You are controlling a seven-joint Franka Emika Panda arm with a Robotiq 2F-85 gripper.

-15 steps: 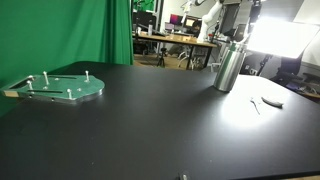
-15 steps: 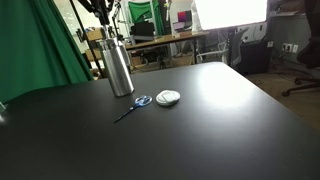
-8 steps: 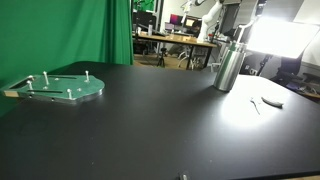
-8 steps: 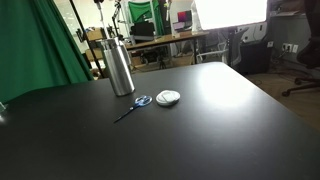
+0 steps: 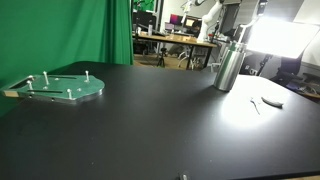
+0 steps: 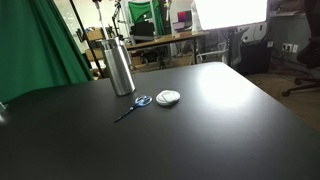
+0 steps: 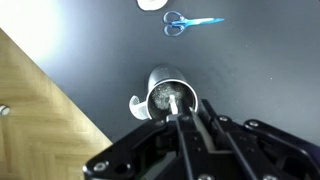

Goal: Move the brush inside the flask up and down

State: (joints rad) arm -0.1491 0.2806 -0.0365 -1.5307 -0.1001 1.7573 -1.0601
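Note:
The brush handle's upper end goes down in my gripper toward the flask's opening [image 5: 237, 45] [image 7: 171, 97] next for release there, since the handle already runs down into that opening.
The silver flask [image 5: 229, 65] stands upright at the far side of the black table in both exterior views [image 6: 119, 68]. In the wrist view I look straight down into its open mouth [image 7: 168, 97]. The brush's thin pale handle [image 7: 172, 103] runs down into the mouth; its bristles can be seen inside in the wrist view. My gripper [image 7: 183, 122] is directly above the flask, its fingers closed together on the handle's upper end. In the exterior views the gripper sits near the top edge above the flask and is hard to make out.
Blue-handled scissors [image 6: 133, 106] and a small white round item [image 6: 168, 97] lie beside the flask; both also show in the wrist view [image 7: 190, 22]. A silver plate with pegs [image 5: 60, 88] lies far off. The table edge and wooden floor [image 7: 40, 110] are near the flask.
The gripper above the flask has risen a little toward the top edge of the exterior view. The flask and the other items have not moved.

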